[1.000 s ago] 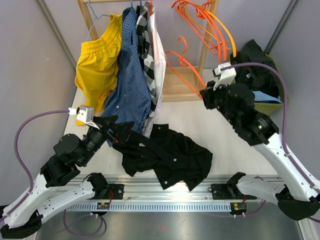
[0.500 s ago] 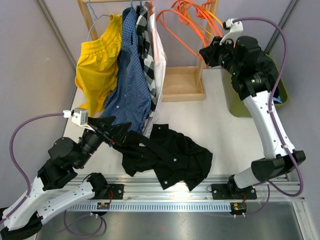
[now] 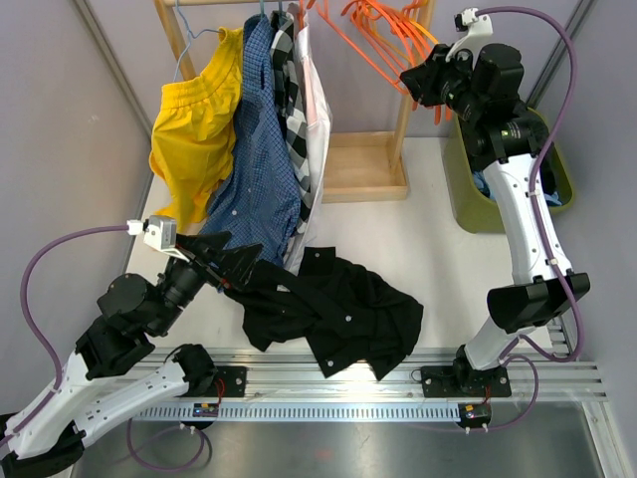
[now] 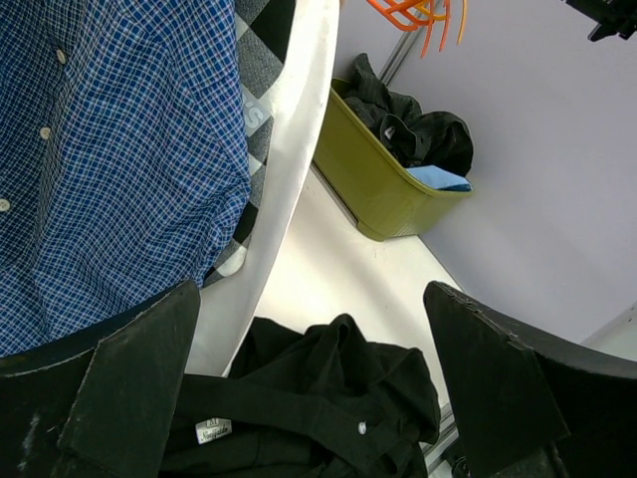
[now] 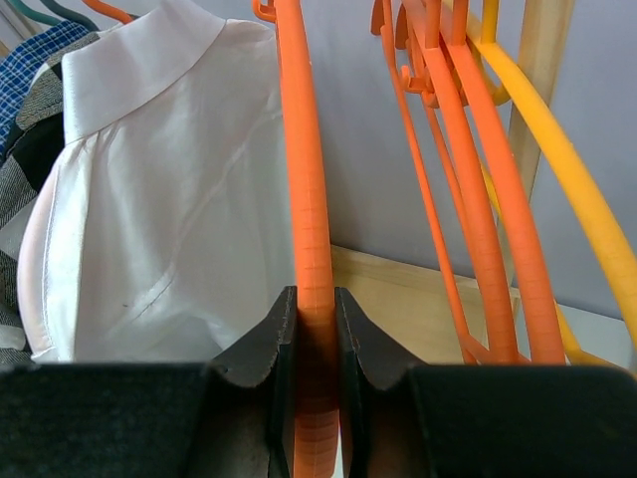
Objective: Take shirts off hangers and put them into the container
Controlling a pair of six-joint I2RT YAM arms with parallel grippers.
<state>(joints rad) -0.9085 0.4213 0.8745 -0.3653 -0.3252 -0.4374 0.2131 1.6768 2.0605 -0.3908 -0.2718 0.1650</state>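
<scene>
The held orange hanger hangs apart from the other empty hangers. The right gripper will next slide it toward that bunch of hangers by the rack's post [image 5: 472, 189].
A black shirt [image 3: 328, 309] lies crumpled on the table, and the left wrist view shows it [image 4: 318, 398] below my left gripper [image 4: 309, 299]. That gripper [image 3: 239, 261] is open and empty over the shirt's left edge. Yellow [image 3: 194, 119] shorts and blue-check [image 3: 261, 149], black-and-white check [image 3: 291, 90] and white [image 3: 317, 110] shirts hang on the rack. My right gripper [image 3: 413, 85] is raised at the rack's right post. It [image 5: 316, 299] is shut on an orange hanger [image 5: 304, 149], beside several bare orange hangers [image 3: 388, 30]. The olive-green container [image 3: 478, 199] at the right holds a black shirt [image 4: 418, 129] and a light blue one [image 4: 438, 177].
The wooden rack has a flat base [image 3: 363, 169] on the table and an upright post [image 3: 406, 110] close to my right gripper. A metal rail [image 3: 338, 373] runs along the near table edge. Grey walls close in on both sides.
My right arm has swung up and back from beside the container to the rack top, carrying the orange hanger up among the bare ones. The left arm has barely shifted.
</scene>
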